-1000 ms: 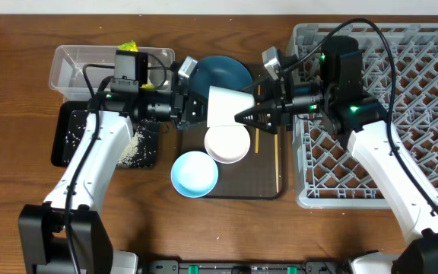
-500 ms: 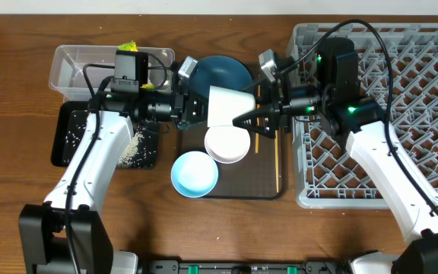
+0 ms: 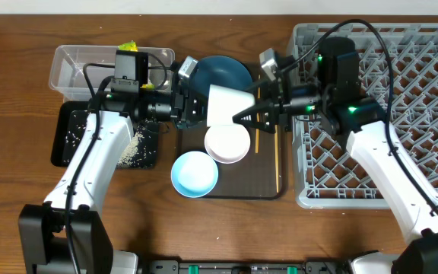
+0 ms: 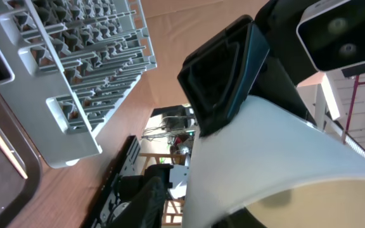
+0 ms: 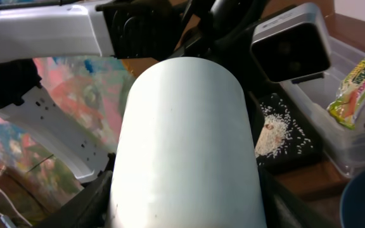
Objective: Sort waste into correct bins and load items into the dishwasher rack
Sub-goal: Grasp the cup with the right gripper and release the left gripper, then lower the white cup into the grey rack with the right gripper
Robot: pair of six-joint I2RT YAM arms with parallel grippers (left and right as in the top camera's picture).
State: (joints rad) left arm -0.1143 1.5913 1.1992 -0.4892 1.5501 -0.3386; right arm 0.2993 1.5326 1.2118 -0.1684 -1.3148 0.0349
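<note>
My right gripper will swing to the dishwasher rack's near corner (image 3: 323,180) beside the tray, as it is empty, then turn to point down and lower the cup in.
The pale green cup (image 3: 226,105) lies on its side in the air above the brown serving tray (image 3: 258,184), between both arms. My right gripper (image 3: 243,118) is shut on the cup (image 5: 185,145), a finger pressed on each side. My left gripper (image 3: 201,110) is open, its jaws straddling the cup's rim (image 4: 277,152) with a gap showing. On the tray are the dark blue plate (image 3: 220,73), white bowl (image 3: 227,143), light blue bowl (image 3: 195,173) and two chopsticks (image 3: 277,156). The grey dishwasher rack (image 3: 401,91) is at the right.
At the far left stands the clear tub (image 3: 82,67) with the yellow-green wrapper (image 3: 129,47) at its back rim. In front of it lies the black tray (image 3: 71,137) with rice scraps (image 3: 134,148). Both arms meet over the serving tray.
My right gripper moved a little left and closed onto the cup. My left gripper has loosened from the cup's rim. The cup itself has barely shifted.
</note>
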